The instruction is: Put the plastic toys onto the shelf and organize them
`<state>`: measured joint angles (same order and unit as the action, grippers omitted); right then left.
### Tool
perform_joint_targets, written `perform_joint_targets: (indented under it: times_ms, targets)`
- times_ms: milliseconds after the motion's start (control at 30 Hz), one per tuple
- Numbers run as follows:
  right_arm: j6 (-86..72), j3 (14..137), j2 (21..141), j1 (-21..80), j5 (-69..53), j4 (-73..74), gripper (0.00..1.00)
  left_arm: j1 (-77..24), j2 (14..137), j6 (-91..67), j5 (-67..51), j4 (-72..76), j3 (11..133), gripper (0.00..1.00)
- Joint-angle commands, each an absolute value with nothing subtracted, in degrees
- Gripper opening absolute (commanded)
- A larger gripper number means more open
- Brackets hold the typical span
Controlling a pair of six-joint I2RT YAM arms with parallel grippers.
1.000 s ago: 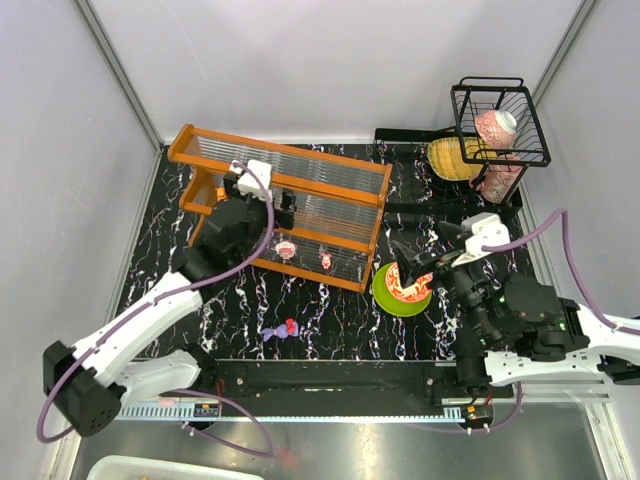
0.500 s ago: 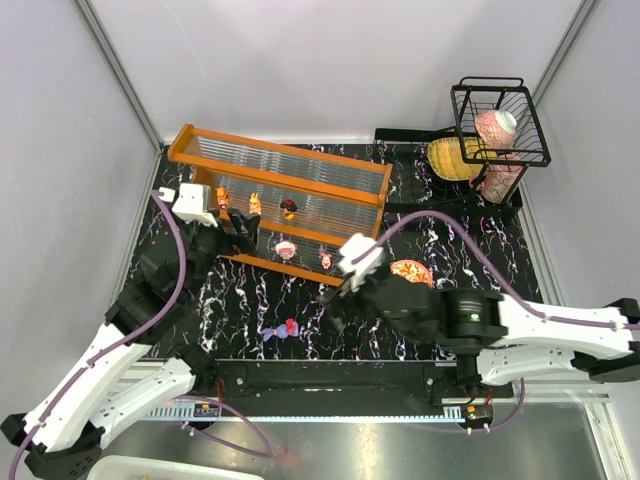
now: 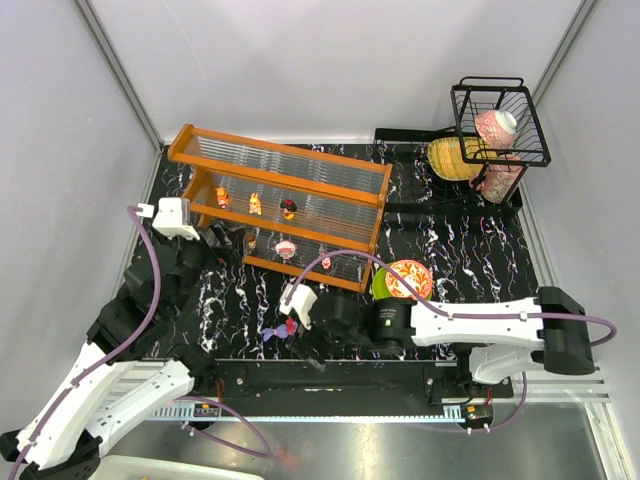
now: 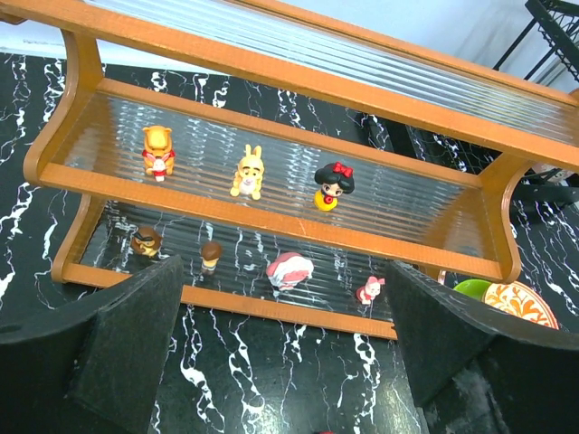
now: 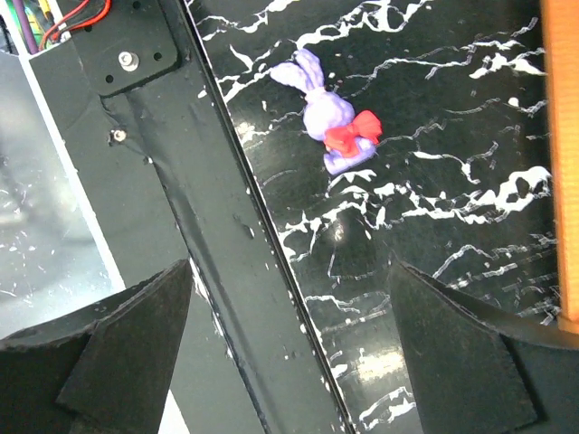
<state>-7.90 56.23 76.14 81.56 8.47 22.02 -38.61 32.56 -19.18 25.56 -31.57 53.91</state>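
The right gripper lowers open fingers to the left in the top view onto the rabbit's red bow [image 3: 291, 326] next, as the purple rabbit lies there below.
The orange-framed shelf [image 3: 282, 178] stands at the back left and fills the left wrist view [image 4: 289, 221]. Its middle tier holds an orange bear [image 4: 156, 151], a yellow rabbit [image 4: 247, 172] and a red-bowed doll [image 4: 332, 184]. The bottom tier holds two brown figures [image 4: 145, 241], a pink-white toy [image 4: 289, 269] and a pink piglet [image 4: 369, 290]. A purple rabbit with a red bow [image 5: 330, 122] lies on the table in front [image 3: 280, 330]. My left gripper [image 4: 285, 362] is open and empty, just before the shelf's left end [image 3: 222, 243]. My right gripper [image 5: 298, 362] is open and empty over the table's near edge [image 3: 302, 348], beside the purple rabbit.
A green plate [image 3: 381, 287] with a red-patterned bowl sits right of the shelf; its edge shows in the left wrist view [image 4: 470, 287]. A black wire basket [image 3: 500, 120] holding a pink cup stands at the back right, with a yellow object [image 3: 448, 158] beside it. A black rail [image 5: 208, 226] runs along the near edge.
My left arm has drawn back from the shelf toward the left, leaving the toys on it. My right arm has swung left from the green plate to the purple rabbit.
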Motion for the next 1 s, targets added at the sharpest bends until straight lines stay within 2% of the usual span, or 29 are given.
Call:
perform_joint_targets:
  times_ms: [0, 267, 967]
  targets:
    - [-6.15, 56.51, 80.32, 78.67, 0.1, 13.72, 0.95, -38.5, 31.38, -20.13, 27.07, -31.81, 54.41, 0.96]
    - [2.01, 59.24, 90.42, 76.03, -6.15, 10.63, 0.96, -38.5, 30.67, -19.6, 27.86, -32.43, 54.23, 0.96]
    - [9.58, 63.19, 101.16, 71.02, -9.14, 7.47, 0.8, -38.5, 30.85, -17.49, 29.79, -32.43, 55.28, 0.98]
